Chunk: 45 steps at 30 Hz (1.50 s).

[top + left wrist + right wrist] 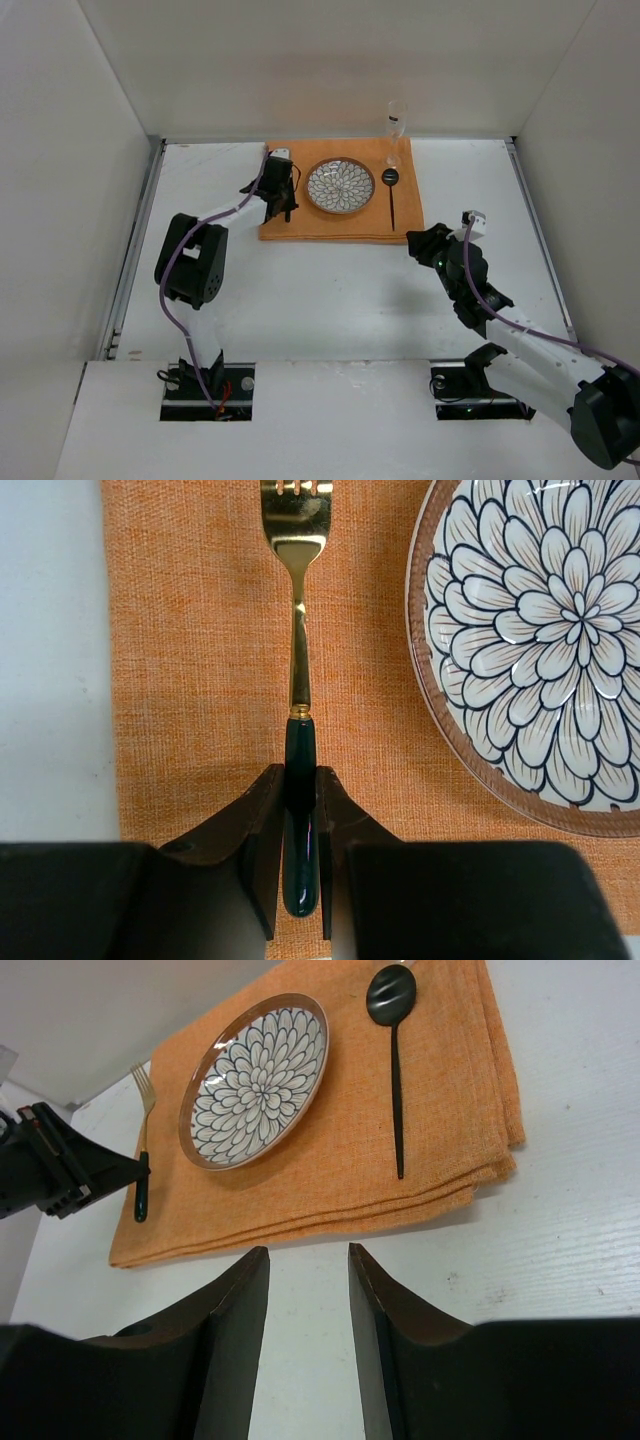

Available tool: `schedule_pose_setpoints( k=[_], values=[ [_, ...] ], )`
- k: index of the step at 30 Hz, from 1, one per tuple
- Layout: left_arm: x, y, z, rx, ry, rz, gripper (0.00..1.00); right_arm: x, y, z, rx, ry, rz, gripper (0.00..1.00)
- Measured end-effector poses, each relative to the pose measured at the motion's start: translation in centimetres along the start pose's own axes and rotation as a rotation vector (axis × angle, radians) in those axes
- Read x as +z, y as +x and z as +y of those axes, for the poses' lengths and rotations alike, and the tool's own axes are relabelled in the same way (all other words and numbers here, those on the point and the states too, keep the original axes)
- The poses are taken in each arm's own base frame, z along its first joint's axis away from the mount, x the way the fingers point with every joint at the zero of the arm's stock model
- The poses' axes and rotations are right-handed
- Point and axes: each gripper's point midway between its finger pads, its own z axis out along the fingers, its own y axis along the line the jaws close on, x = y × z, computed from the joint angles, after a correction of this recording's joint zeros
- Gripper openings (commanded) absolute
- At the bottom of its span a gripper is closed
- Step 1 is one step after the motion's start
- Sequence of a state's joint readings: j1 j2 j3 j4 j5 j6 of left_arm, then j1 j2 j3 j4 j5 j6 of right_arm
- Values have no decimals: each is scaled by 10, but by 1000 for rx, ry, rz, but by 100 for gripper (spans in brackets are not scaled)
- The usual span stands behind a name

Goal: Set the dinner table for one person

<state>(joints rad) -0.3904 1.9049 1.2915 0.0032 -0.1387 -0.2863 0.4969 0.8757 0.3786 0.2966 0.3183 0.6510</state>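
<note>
My left gripper lowers the fork next and releases its dark green handle, since the cloth's bare part beside the plate lies below.
The dinner table (350, 300) is a white tabletop. On it lies an orange cloth (300, 228) bearing a flower-patterned plate (340, 186) and, right of it, a black spoon (391, 195). My left gripper (284, 207) is over the cloth's left part, shut on the dark green handle of a gold fork (298, 630). The fork is left of the plate (540, 650), tines pointing away; it does not touch the cloth (200, 680). My right gripper (425, 243) is open and empty over bare table by the cloth's near right corner, jaws (308, 1252) apart.
A tall clear glass (394, 125) stands at the cloth's far right corner. Metal rails (135, 250) run along the table's left and right edges, with white walls around. The right wrist view shows the plate (255, 1080) and spoon (395, 1060) on the cloth, and the fork (143, 1130) held above it.
</note>
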Motion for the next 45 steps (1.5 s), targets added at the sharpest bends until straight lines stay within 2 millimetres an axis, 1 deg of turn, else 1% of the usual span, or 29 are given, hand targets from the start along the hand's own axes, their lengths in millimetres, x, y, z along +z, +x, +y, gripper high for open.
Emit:
schedule_pose_setpoints(
  k=[4,12,14,17,19,23,29,32,34,35,36,39,41,42,43,45],
  values=[
    [5,6,2,12,-5,15,2,0,0,0,-1,1,1,44],
    [26,24,9,23,-31,69,2,0,1,-1,-1,2,3,45],
    [28,24,11,21,-36,74,3,0,1,-1,-1,2,3,45],
    [29,21,10,21,-35,69,7,1,1,-1,-2,3,4,45],
    [29,21,10,21,-37,69,10,1,2,-1,-2,4,5,46],
    [29,22,13,21,-51,69,20,1,2,-1,-2,4,5,49],
    [25,21,16,7,-73,60,40,1,2,-1,-2,5,6,53],
    [14,19,16,1,-79,46,54,1,2,-1,-2,5,6,54],
    [3,13,13,-4,-75,24,64,1,2,-1,-2,4,5,54],
    [-3,8,10,-7,-72,8,73,1,2,-1,-2,5,6,54],
    [-11,3,6,-11,-65,-12,100,1,2,-1,-2,5,6,54],
    [-40,-13,-7,-39,-29,-80,100,1,2,-1,-2,5,5,53],
    [-63,-20,-14,-56,-1,-131,100,1,2,-1,-4,5,5,47],
    [-76,-22,-17,-66,13,-160,100,1,2,-1,-6,5,4,41],
    [-89,-23,-18,-78,25,-188,100,0,1,-1,-8,5,2,32],
    [-114,-20,-21,-108,47,-240,100,-2,-3,0,-8,-1,-9,20]
  ],
)
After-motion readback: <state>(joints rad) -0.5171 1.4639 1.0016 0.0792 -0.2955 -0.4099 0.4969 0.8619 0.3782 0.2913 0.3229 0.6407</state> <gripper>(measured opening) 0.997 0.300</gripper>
